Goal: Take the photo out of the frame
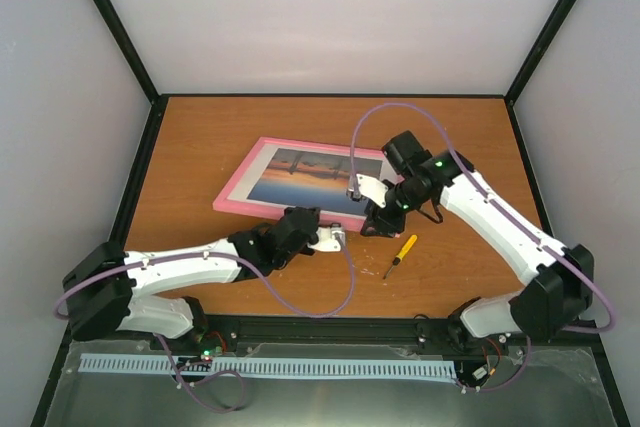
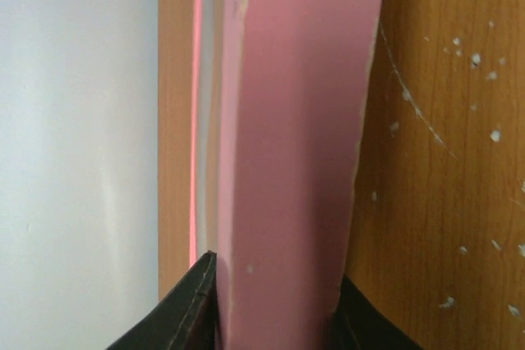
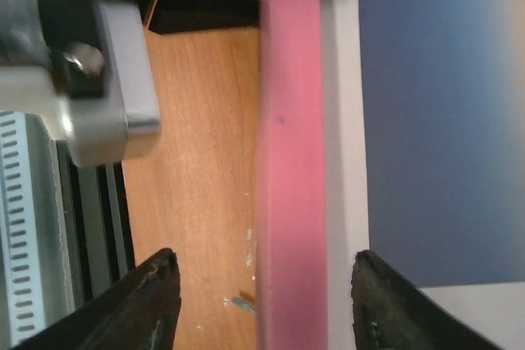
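Note:
The frame [image 1: 232,198] lies face up, so my left gripper next lifts it, turns it over, lowers it onto the tabletop [image 1: 370,259] beside the screwdriver and releases it.
The frame [image 1: 232,198], thin and bright pink, is held face up, tilted off the wooden table [image 1: 190,147]. The photo [image 1: 305,175], an orange-and-blue sunset, sits inside it behind a white margin. My left gripper [image 1: 335,235] is at the frame's near edge. In the left wrist view the pink frame border [image 2: 287,161] fills the gap and both fingers [image 2: 193,305] press against it. My right gripper [image 1: 372,217] is at the near right corner. Its jaws [image 3: 264,258] stand open astride the frame border [image 3: 287,161], clear of it, with the blue part of the photo [image 3: 443,120] beside them.
A small yellow-handled screwdriver [image 1: 402,255] lies on the table just right of both grippers. The two wrists are close together, and the left arm's grey housing [image 3: 107,63] shows in the right wrist view. Grey walls enclose the table on three sides.

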